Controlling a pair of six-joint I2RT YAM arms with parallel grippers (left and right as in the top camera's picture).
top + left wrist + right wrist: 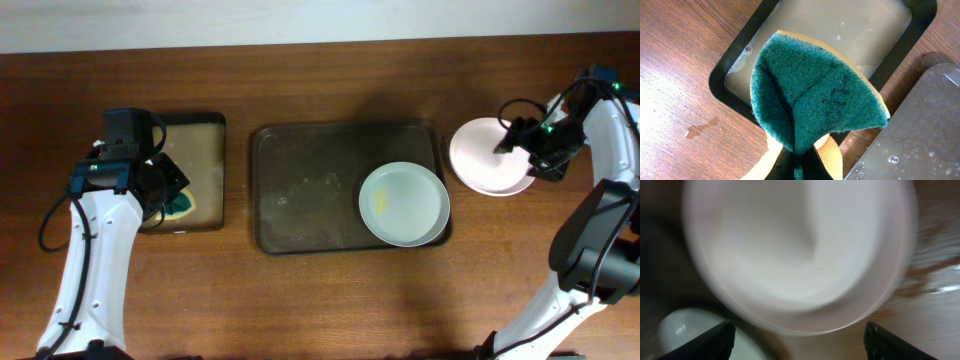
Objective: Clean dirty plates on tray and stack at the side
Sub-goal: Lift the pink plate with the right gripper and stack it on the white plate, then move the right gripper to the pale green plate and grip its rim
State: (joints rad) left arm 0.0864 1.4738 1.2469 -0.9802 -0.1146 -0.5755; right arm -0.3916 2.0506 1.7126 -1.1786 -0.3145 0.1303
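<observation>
My right gripper moves off the stack (800, 250) next, lowers over the bluish plate's stack-side rim and pushes toward the sponge, since that rim crowds the tray's end.
One faintly bluish plate (404, 204) with a yellow smear lies at the right end of the dark brown tray (300, 190). White plates (480, 160) sit stacked on the table just right of the tray. My right gripper (520, 140) is open and empty over the stack's right side. In the right wrist view the stack (800, 250) is blurred ahead of the wide-apart fingers (799, 335), with the bluish plate (690, 325) at lower left. My left gripper (799, 165) is shut on a green and yellow sponge (815, 95), left of the tray.
A smaller black tray (195, 140) with tan liquid stands left of the brown tray; the sponge (180, 203) hangs over its near right part. The left wrist view shows this small tray (860, 30) and a wet corner of the brown tray (920, 130).
</observation>
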